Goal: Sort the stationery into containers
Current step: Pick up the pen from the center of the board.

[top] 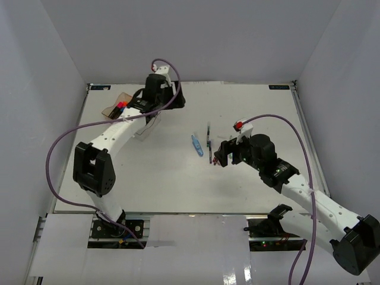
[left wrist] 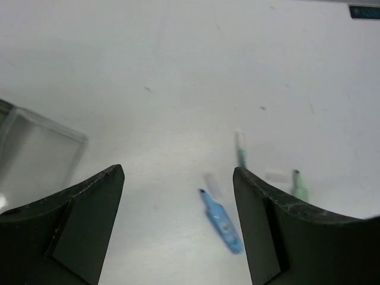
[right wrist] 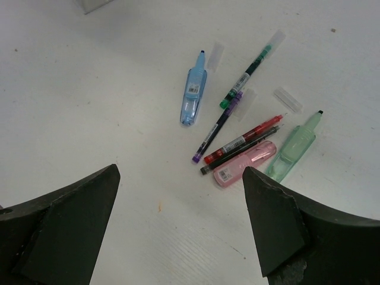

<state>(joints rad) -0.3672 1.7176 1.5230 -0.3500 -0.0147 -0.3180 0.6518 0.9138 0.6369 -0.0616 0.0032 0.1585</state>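
I should move my left gripper over to its right in the top view and down to the green pen's end with the cap point(top: 208, 126) point(left wrist: 240, 142), which is clear of other pens.
A pastel blue highlighter point(right wrist: 193, 95), a green pen point(right wrist: 246, 77), a purple pen point(right wrist: 217, 127), a red pen point(right wrist: 243, 139), a black pen point(right wrist: 240, 151), a pink highlighter point(right wrist: 244, 163) and a mint highlighter point(right wrist: 294, 148) lie loose on the table. My right gripper point(right wrist: 178, 225) is open and empty just short of them. The organiser tray point(top: 116, 108) stands at the far left and holds some red and blue items. My left gripper point(left wrist: 178, 225) is open and empty beside the tray's clear compartment point(left wrist: 35, 148). The blue highlighter point(left wrist: 221, 219) shows beyond it.
Loose clear caps point(right wrist: 288, 99) lie among the pens. The blue highlighter point(top: 196, 145) and pens point(top: 208, 139) sit mid-table, left of my right gripper point(top: 221, 155). White walls enclose the table on three sides. A purple cable point(top: 59, 142) loops off each arm.
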